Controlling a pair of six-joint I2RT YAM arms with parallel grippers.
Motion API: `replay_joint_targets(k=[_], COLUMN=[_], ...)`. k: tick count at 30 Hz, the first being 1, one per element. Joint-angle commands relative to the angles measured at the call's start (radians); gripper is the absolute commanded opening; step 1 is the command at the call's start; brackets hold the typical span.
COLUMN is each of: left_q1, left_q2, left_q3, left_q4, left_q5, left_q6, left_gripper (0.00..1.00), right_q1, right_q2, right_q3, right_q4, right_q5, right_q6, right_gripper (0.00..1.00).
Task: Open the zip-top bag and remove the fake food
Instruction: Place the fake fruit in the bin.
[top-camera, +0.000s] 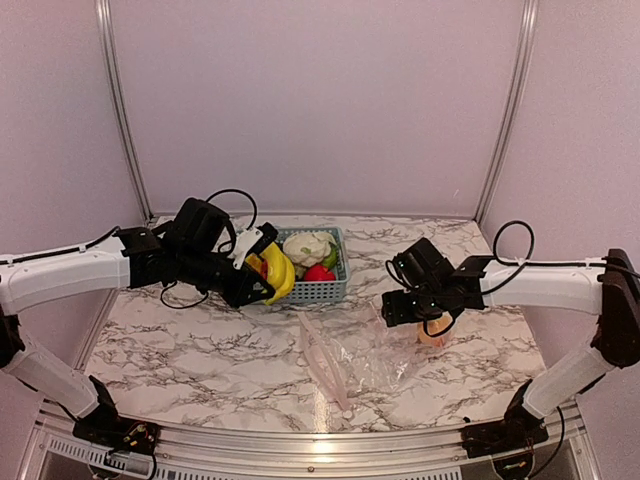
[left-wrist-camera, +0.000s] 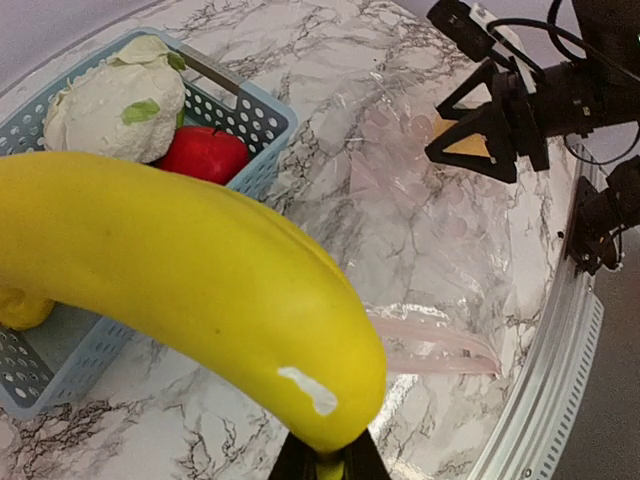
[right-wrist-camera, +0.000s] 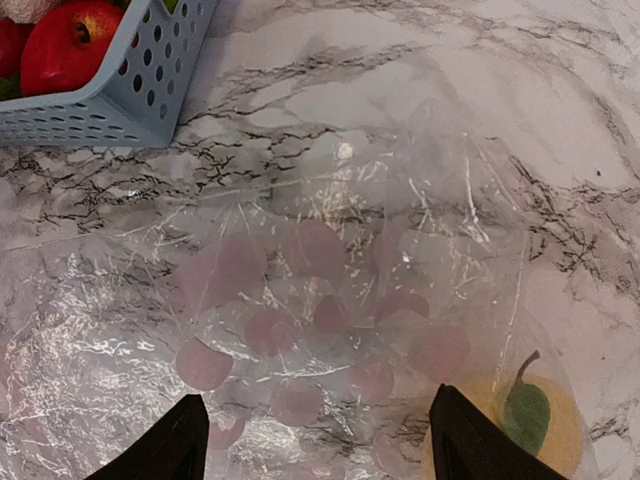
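The left gripper will move the banana outward and down next, into the other end of the blue basket, because the cauliflower and the apple crowd one end.
My left gripper (left-wrist-camera: 330, 468) is shut on the stem end of a yellow banana (left-wrist-camera: 180, 270), held over the left side of the blue basket (top-camera: 322, 291). The basket holds a white cauliflower (left-wrist-camera: 115, 105) and a red apple (left-wrist-camera: 205, 152). The clear zip-top bag (top-camera: 360, 350) lies flat on the marble, its pale zipper strip (left-wrist-camera: 440, 345) at the left end. My right gripper (right-wrist-camera: 315, 455) hangs open just above the bag's right part, nothing between its fingers (right-wrist-camera: 165, 450). An orange fruit with a green leaf (right-wrist-camera: 530, 420) shows through the plastic beside the right finger.
The basket (right-wrist-camera: 130, 90) stands just left of the bag, close to my left gripper. A metal rail (top-camera: 320, 440) runs along the table's front edge. Pink walls close off the back and sides.
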Motion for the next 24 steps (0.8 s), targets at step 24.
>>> replay_joint_targets(k=[24], left_q1=[0.243], left_q2=[0.434], left_q3=[0.214], left_q4=[0.263], left_q5=[-0.007], left_q6=[-0.138], left_gripper=[0.0], right_q1=[-0.026], right_q2=[-0.044], right_q3=[0.09], right_q4=[-0.06], right_q5=[0.023], right_q6=[0.004], right_gripper=[0.74])
